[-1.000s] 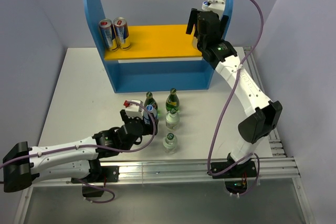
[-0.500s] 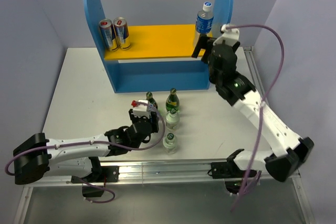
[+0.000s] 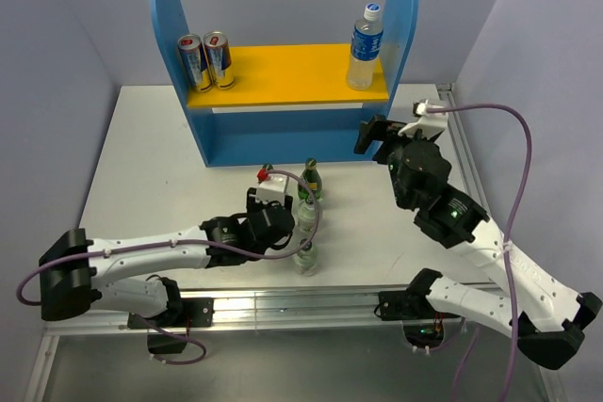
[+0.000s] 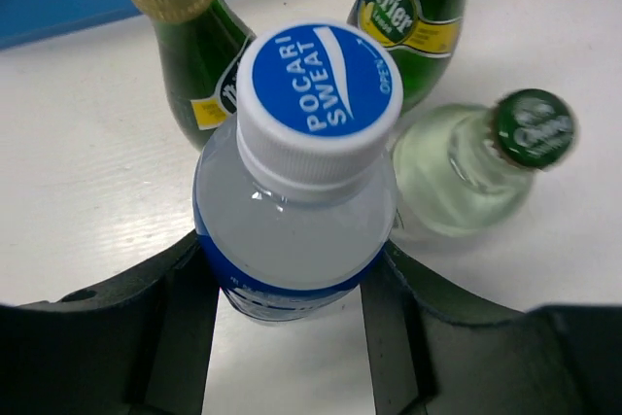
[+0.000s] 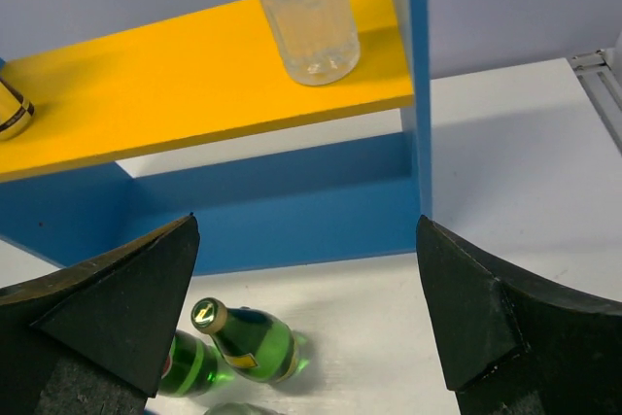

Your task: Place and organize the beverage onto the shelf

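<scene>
Next, the left gripper raises the held bottle outward, then lowers it into the empty gap on the yellow board [image 3: 283,72] beside the other blue-labelled bottle [image 3: 365,44].
A clear beverage bottle [image 4: 292,230] with a blue label and white cap stands on the table, and my left gripper [image 4: 289,298] is shut on its body, one finger on each side. Two dark green bottles [image 4: 194,55] [image 4: 418,17] stand just behind it, and a short clear bottle [image 4: 466,172] is to its right. A second short clear one [image 3: 303,256] is nearer the front edge. Another blue-labelled bottle [image 3: 365,44] stands upright at the right end of the shelf's yellow board [image 3: 283,72]. My right gripper [image 3: 372,136] hangs open in front of the shelf's right side, holding nothing.
Two cans [image 3: 207,60] stand at the left end of the yellow board. The shelf's tall blue side panel [image 3: 405,16] rises just behind the right gripper. The lower level [image 5: 292,211] under the board shows only its blue back. A metal rail [image 3: 452,120] runs along the table's right edge.
My left gripper has shut on the blue-labelled bottle on the table. My right gripper let go of the other bottle on the yellow board and drew back down in front of the shelf.
</scene>
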